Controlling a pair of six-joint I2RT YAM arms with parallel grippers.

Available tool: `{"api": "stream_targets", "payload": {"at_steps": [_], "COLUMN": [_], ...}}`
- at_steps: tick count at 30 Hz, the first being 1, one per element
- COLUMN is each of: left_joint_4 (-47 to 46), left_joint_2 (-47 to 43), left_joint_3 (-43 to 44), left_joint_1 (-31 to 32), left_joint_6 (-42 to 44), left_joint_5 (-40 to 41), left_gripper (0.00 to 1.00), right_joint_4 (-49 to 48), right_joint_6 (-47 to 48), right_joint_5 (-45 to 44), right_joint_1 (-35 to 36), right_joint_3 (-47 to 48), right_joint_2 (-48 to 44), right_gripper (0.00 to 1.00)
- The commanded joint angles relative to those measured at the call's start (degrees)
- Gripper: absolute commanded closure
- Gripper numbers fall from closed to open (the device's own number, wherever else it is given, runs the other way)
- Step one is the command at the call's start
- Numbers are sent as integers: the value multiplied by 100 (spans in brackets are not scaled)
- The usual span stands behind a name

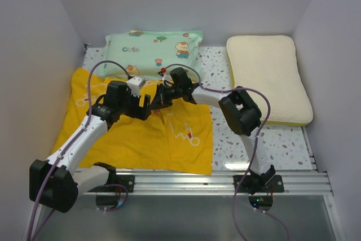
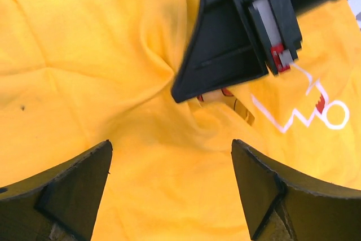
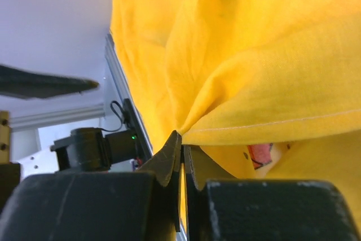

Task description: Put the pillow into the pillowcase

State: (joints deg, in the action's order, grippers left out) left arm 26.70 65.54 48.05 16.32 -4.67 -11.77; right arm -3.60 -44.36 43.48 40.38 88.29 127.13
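My left gripper will slide toward my right gripper's fingertips and close on the yellow fold [image 1: 152,109] [image 2: 165,90] beside them, since they hold it raised.
The yellow pillowcase [image 1: 141,134] lies spread on the left half of the table, white line marks facing up. The cream-white pillow [image 1: 269,77] lies at the right, against the wall. My right gripper [image 3: 181,145] is shut on the pillowcase's top layer [image 3: 254,60] near its far edge, lifting a fold; it shows in the top view [image 1: 162,95]. My left gripper [image 2: 172,162] is open just above the yellow fabric [image 2: 113,83], right beside the right gripper's fingers [image 2: 225,49], and holds nothing. It shows in the top view [image 1: 148,105].
A mint-green cartoon-print pillow [image 1: 153,52] lies at the back, just beyond the pillowcase. White walls close in left, back and right. A metal rail [image 1: 225,182] runs along the near edge by the arm bases.
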Motion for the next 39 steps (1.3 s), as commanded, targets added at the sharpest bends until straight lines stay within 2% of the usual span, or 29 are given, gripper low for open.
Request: {"api": "stream_targets", "payload": {"at_steps": [1,6,10,14,20,24,28,31,33,34,35,37,38,39], "left_joint_4": [-261,-884,-1167,-1403,-1861,-2028,-1967,-1914,-1861,-1818,-1730,-1642,-1520,-1492], "left_joint_2": [-261,-6,284,424,241,275,556,697,715,706,654,566,478,434], "left_joint_3": [-340,-499,-464,-420,-797,-938,-728,-587,-552,-551,-543,-569,-586,-613], "left_joint_1": [441,987,1031,1031,1154,1330,1339,1330,1330,1330,1339,1330,1339,1330], "left_joint_6": [151,-367,-737,-1045,-1309,-1344,-1344,-1282,-1265,-1247,-1239,-1133,-1124,-1107], "left_joint_5": [516,1158,2001,1925,1616,2204,2872,3066,3067,3058,3006,2918,2891,2839], "left_gripper": [9,8,7,4,0,0,4,12,25,32,48,64,75,79], "right_joint_4": [-536,-774,-1010,-1529,-2268,-2576,-2673,-2690,-2673,-2586,-2559,-2183,-2024,-1787], "right_joint_6": [-573,-1039,-1303,-1944,-2841,-3289,-3395,-3430,-3378,-3334,-3273,-2913,-2746,-2197], "right_joint_5": [2,29,81,151,2,29,37,64,64,72,99,143,212,335], "right_joint_1": [5,14,5,14,31,58,93,102,110,110,102,102,84,14], "right_joint_3": [206,66,-197,-479,-770,-752,-804,-918,-971,-998,-1015,-946,-893,-806], "right_joint_2": [-276,-364,-522,-663,-716,-628,-654,-707,-742,-760,-821,-883,-935,-1031], "right_gripper": [100,100,100,100,100,100,100,100,100,100,100,100,93,70]}}
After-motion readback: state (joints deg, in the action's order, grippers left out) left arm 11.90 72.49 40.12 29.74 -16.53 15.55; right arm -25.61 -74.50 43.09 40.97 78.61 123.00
